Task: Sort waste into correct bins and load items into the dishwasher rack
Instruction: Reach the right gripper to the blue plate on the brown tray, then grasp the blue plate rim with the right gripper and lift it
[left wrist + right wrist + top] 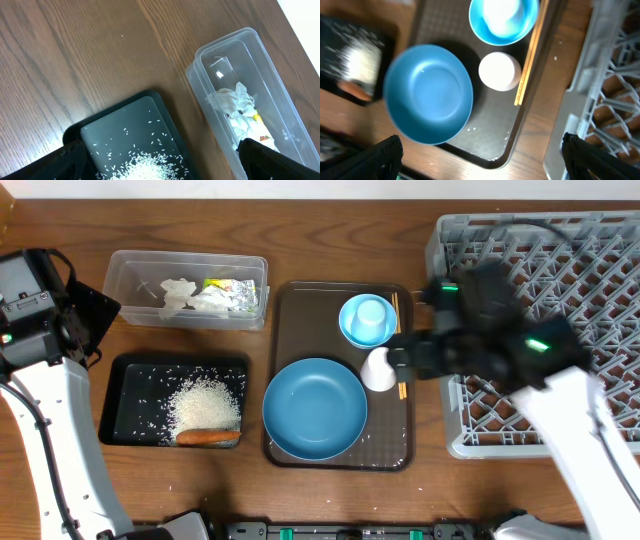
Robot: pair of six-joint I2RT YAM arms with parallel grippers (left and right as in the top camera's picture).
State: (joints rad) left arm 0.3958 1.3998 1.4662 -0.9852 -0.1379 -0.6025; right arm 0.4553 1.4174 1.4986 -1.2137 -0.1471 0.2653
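My right gripper is to go next across the large blue plate (314,407), back and down onto the plate's near rim on the carrot's side, since the plate is empty and its rim is clear.
The large blue plate (314,407) (428,93), the small white cup (379,369) (499,71), the light blue cup in the light blue bowl (367,319) (505,19) and the chopsticks (398,345) (530,55) sit on the brown tray. The rice (205,402) (150,167) and carrot (208,437) lie in the black tray (125,405) (112,125). The tissue (190,296) (237,102) and foil wrapper (235,288) lie in the clear tub (130,275) (235,55). My left gripper (160,167) is open above the black tray. My right gripper (480,160) is open above the brown tray's right edge, by the grey rack (540,250) (605,100).
The brown serving tray (400,440) (490,135) lies between the black tray and the rack. A few rice grains lie on it near its front edge. Bare wooden table (75,60) lies left of the bins.
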